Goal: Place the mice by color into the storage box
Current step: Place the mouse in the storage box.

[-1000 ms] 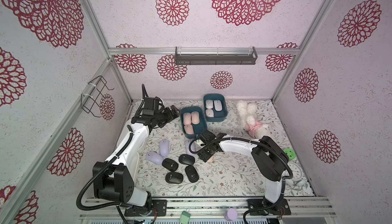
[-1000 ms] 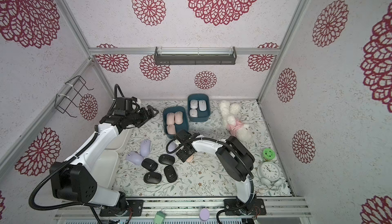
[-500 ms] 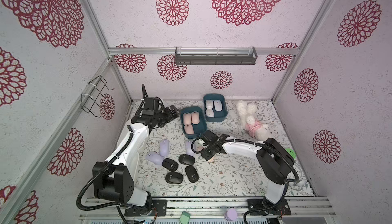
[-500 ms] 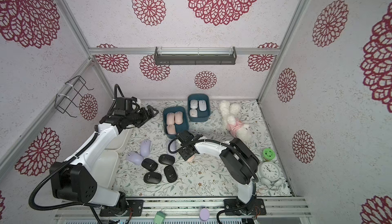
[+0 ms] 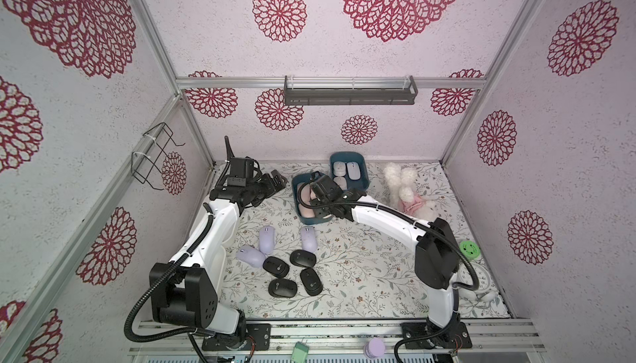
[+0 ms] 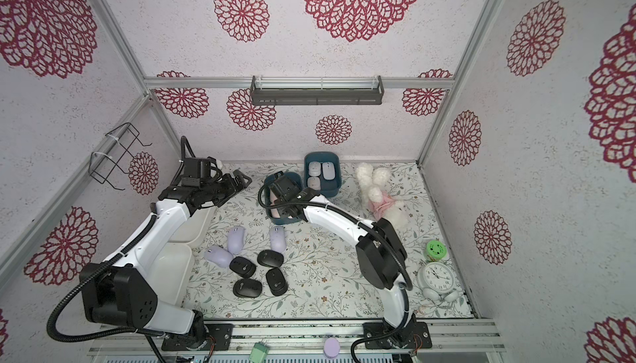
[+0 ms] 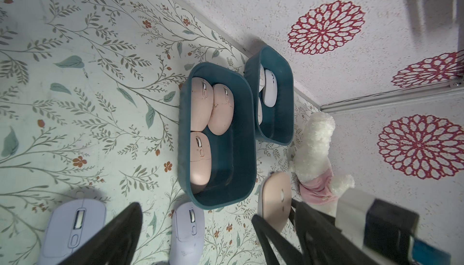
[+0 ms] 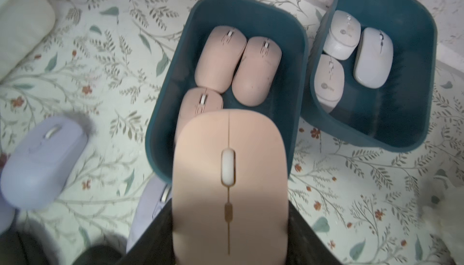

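I will lower my right gripper to the bare bottom of the teal box's empty near corner, beside its nearest peach-pink mouse, and release.
My right gripper (image 8: 229, 226) is shut on a peach-pink mouse (image 8: 229, 175), its black fingers (image 8: 298, 228) pressing both sides. It hangs over the near end of a teal storage box (image 8: 251, 2) that holds three peach-pink mice (image 8: 218, 60). In both top views the right wrist (image 5: 325, 189) covers that box (image 5: 296, 203) (image 6: 275, 220). A second teal box (image 5: 364, 179) (image 8: 414, 75) holds three white mice (image 8: 372, 57). Three lilac mice (image 5: 266, 239) and several black mice (image 5: 303, 258) lie on the mat. My left gripper (image 5: 278, 180) (image 7: 198, 241) hovers open and empty at the back left.
A white plush toy (image 5: 409, 189) lies right of the boxes. White trays (image 6: 172, 265) sit under the left arm. A green round object (image 5: 469, 249) and an alarm clock (image 6: 437, 275) stand at the right edge. A dark shelf (image 5: 349, 91) hangs on the back wall.
My right gripper has lifted the peach-pink mouse off the mat and carried it back toward the box of pink mice. The left arm has moved slightly to the left.
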Robot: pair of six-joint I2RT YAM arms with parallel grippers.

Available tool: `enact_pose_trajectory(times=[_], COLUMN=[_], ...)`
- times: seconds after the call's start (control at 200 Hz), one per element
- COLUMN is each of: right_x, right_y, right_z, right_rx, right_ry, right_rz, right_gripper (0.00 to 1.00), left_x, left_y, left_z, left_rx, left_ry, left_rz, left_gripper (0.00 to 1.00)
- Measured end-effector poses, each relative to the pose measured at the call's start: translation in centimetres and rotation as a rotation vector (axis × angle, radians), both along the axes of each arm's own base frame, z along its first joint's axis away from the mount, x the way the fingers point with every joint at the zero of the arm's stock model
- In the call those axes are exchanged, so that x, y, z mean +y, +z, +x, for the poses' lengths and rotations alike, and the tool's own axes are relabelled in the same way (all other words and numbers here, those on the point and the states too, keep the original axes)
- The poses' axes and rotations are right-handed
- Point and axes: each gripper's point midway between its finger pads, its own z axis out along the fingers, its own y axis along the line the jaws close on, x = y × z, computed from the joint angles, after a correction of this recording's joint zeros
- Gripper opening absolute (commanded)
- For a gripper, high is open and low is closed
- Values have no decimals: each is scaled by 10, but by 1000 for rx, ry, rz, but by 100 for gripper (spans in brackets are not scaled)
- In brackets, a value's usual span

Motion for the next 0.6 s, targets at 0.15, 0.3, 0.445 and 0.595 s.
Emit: enact_pose_trajectory(times=[0.15,0.3,0.445,0.595], right_x=[-4,-16,-16,-14], right_y=[-45,-91,-104,-102], right_z=[36,54,58,57], right_rx=[77,157,183,196], right_ry=[-90,-149,-161,-162], right_rz=[14,7,7,17], right_gripper=[47,47,50,53], left_x=[4,6,7,7], left_y=[-2,-3,-3,-3], left_z=[-1,0,0,0], left_rx=[8,9,9,10], left_ry=[10,16,17,16], left_rz=[13,15,14,13], left_gripper=[97,97,97,97])
